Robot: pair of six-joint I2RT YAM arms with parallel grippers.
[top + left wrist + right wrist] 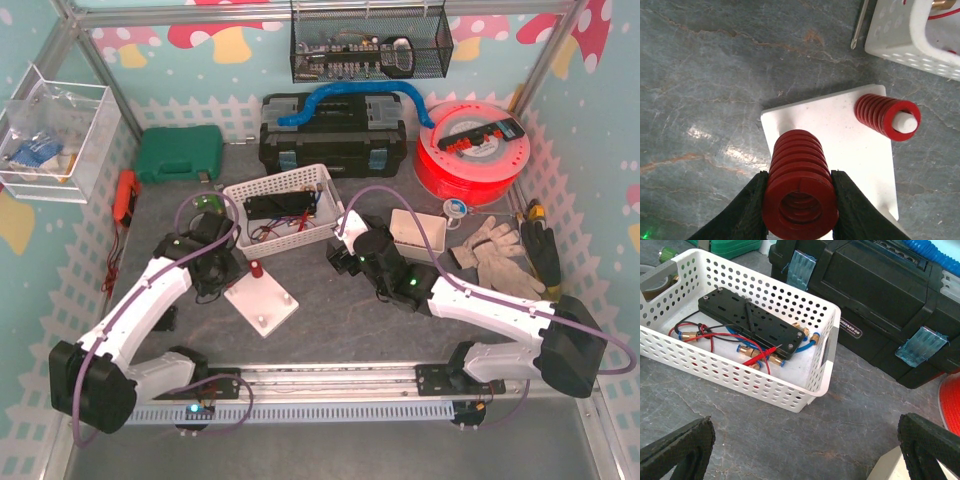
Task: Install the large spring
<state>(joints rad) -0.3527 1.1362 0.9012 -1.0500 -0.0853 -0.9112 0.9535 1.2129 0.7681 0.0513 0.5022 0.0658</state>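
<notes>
My left gripper has the large red spring and will next lower and release it on the plate corner (pixel 232 291) (pixel 778 122) beside the other large spring's, since that's directly below.
My left gripper (pixel 800 200) is shut on the large red spring (pixel 799 175). It holds the spring upright over the far left corner of the white base plate (pixel 850 145). The spring sits on no peg; it is held clear of the plate. Another red spring (pixel 887 116) stands on a white peg at the plate's far right corner. In the top view the left gripper (pixel 215 272) is at the plate's (pixel 265 305) left edge, next to the other spring (pixel 256 268). My right gripper (pixel 805 455) is open and empty over bare table, right of the plate in the top view (pixel 343 250).
A white perforated basket (pixel 790 390) with a black block, brass fittings and red leads stands just beyond the right gripper, also in the top view (pixel 330 185). A black toolbox (pixel 335 135), green case (pixel 178 152), red spool (pixel 470 150), white box (pixel 418 232) and gloves (pixel 495 250) lie behind and to the right.
</notes>
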